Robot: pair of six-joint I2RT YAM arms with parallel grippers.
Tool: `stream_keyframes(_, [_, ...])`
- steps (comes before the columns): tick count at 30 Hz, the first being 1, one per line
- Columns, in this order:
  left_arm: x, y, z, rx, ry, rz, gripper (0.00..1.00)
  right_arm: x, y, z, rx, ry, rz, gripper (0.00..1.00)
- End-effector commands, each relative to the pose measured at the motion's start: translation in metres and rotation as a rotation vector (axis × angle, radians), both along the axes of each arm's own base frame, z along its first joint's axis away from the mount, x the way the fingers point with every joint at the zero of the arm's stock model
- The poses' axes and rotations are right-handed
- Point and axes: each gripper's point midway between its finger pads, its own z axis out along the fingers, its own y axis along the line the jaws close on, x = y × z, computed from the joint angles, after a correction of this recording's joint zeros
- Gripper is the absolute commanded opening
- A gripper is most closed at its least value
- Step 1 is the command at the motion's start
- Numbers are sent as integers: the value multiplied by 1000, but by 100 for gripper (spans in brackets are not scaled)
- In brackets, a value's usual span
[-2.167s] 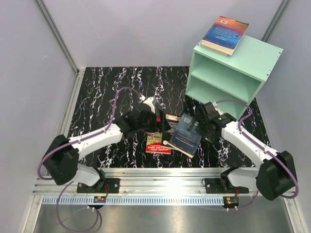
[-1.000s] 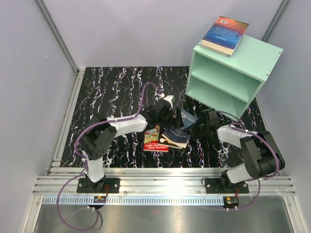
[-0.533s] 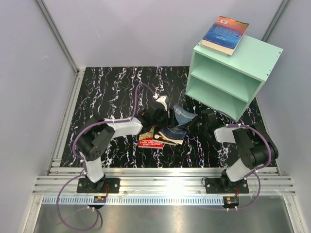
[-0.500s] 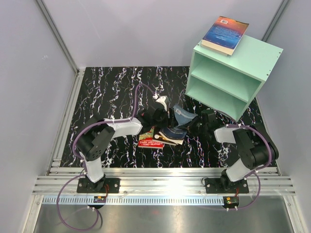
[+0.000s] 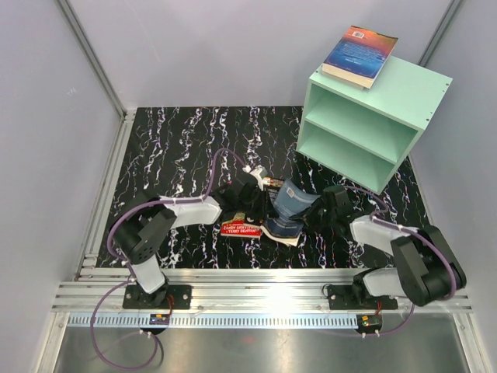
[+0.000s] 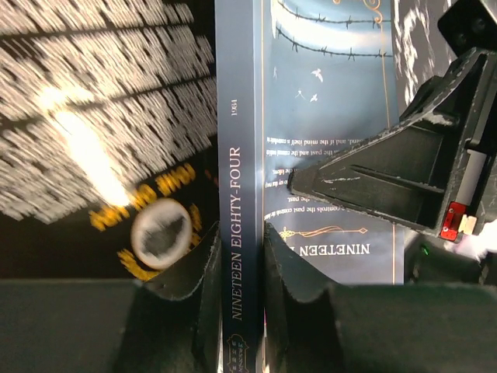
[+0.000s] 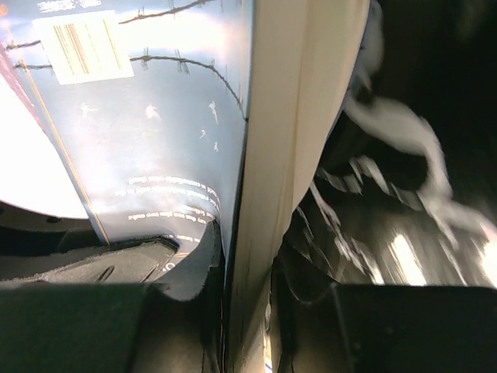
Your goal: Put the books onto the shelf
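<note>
The dark blue book [image 5: 292, 200] goes up and outward in my left gripper into the shelf's upper section [image 5: 359, 130] next. It is released there, since that section stands empty.
A dark blue book [image 5: 292, 200] titled Nineteen Eighty-Four is bowed, back cover up, above the mat, held from both sides. My left gripper [image 5: 264, 189] [image 6: 239, 233] is shut on its spine [image 6: 239, 155]. My right gripper [image 5: 317, 208] [image 7: 247, 249] is shut on its cream page edge [image 7: 299, 101], with the back cover [image 7: 147, 132] to the left. Below it lie a red book [image 5: 240, 228] and a black book with yellow lettering and a round emblem [image 6: 159, 233]. The mint-green shelf [image 5: 365, 128] stands at the back right. A blue-orange sunset book [image 5: 359, 56] lies on its top.
The black marbled mat [image 5: 178, 148] covers the table. Grey walls close in the left, back and right sides. An aluminium rail [image 5: 264, 295] runs along the near edge by the arm bases. Both shelf compartments [image 5: 353, 144] face the arms.
My left gripper has shut on the blue book's spine. Both grippers have drawn nearer the front, and the book now lies bowed between them.
</note>
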Motion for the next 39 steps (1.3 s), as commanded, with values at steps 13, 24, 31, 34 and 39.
stream_keyframes(13, [-12,-57,148,-307,-149,-153,0,-39,-113,155,-358,-297,-296,100])
stream_keyframes(24, [12,-111,260,-546,-235,-227,0,-106,-181,261,-373,-514,-536,100])
stream_keyframes(31, [23,-138,312,-631,-268,-278,0,-119,-193,261,-425,-505,-548,100])
stream_keyframes(34, [25,-151,327,-684,-253,-319,0,-121,-194,261,-426,-510,-548,100])
stream_keyframes(39, [48,-177,316,-672,-201,-283,0,-123,-195,262,-424,-515,-548,100])
